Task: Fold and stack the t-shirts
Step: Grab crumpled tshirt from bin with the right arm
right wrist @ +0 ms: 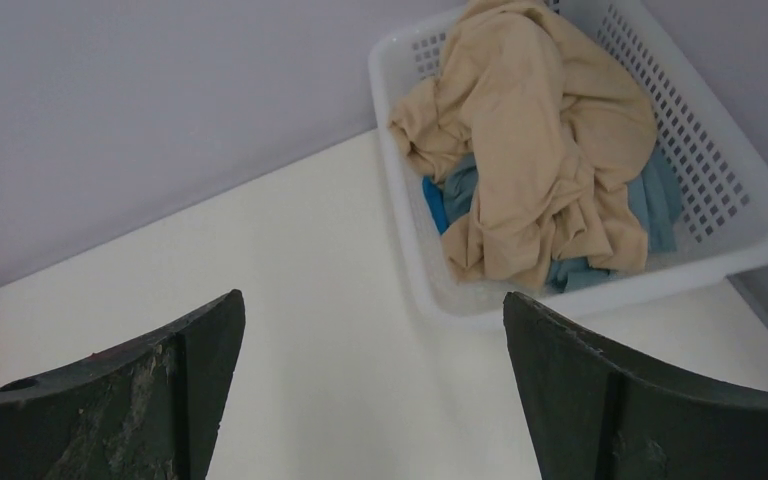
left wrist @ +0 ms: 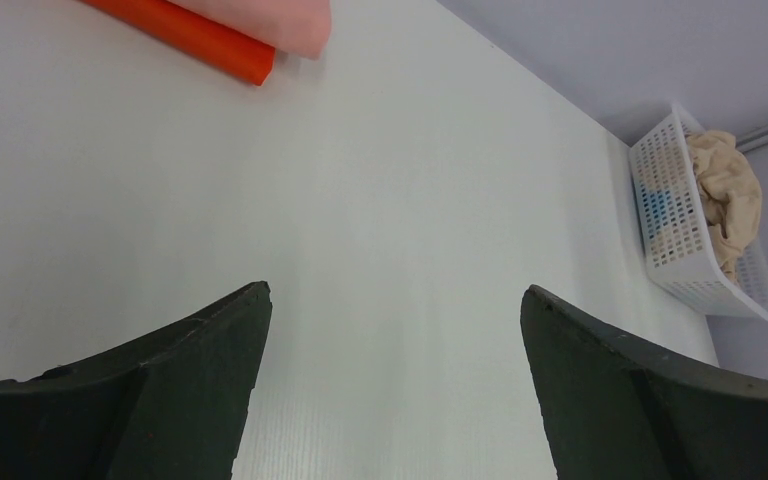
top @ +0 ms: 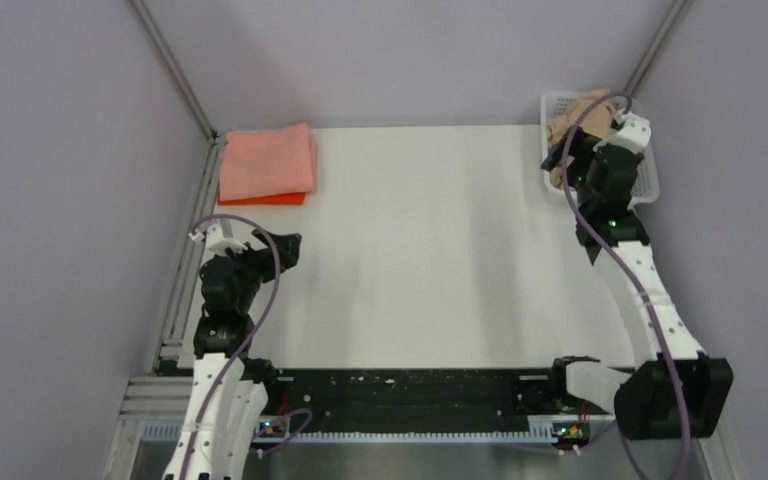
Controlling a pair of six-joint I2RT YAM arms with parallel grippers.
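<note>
The tan t-shirt is on top in the basket. My right gripper needs to move outward and down past the basket's near rim, to the tan t-shirt's raised middle fold (top: 582, 125) (right wrist: 527, 147).
A crumpled tan t-shirt (right wrist: 530, 140) lies on top in the white lattice basket (right wrist: 750, 190) at the table's far right, over a blue t-shirt (right wrist: 438, 200) and a light blue-grey one (right wrist: 660, 195). The tan shirt also shows in the top view (top: 570, 122) and the left wrist view (left wrist: 728, 190). A folded salmon pink t-shirt (top: 265, 162) lies on a folded orange one (top: 260, 199) at the far left; both show in the left wrist view, pink (left wrist: 280, 18) over orange (left wrist: 200, 38). My right gripper (right wrist: 372, 305) is open and empty, hovering just short of the basket. My left gripper (left wrist: 395, 300) is open and empty over bare table.
The white table (top: 420, 250) is bounded by grey walls and metal frame rails (top: 175, 70). The basket (top: 650, 185) sits in the far right corner, partly hidden by my right arm. A black strip runs along the near edge (top: 410, 385).
</note>
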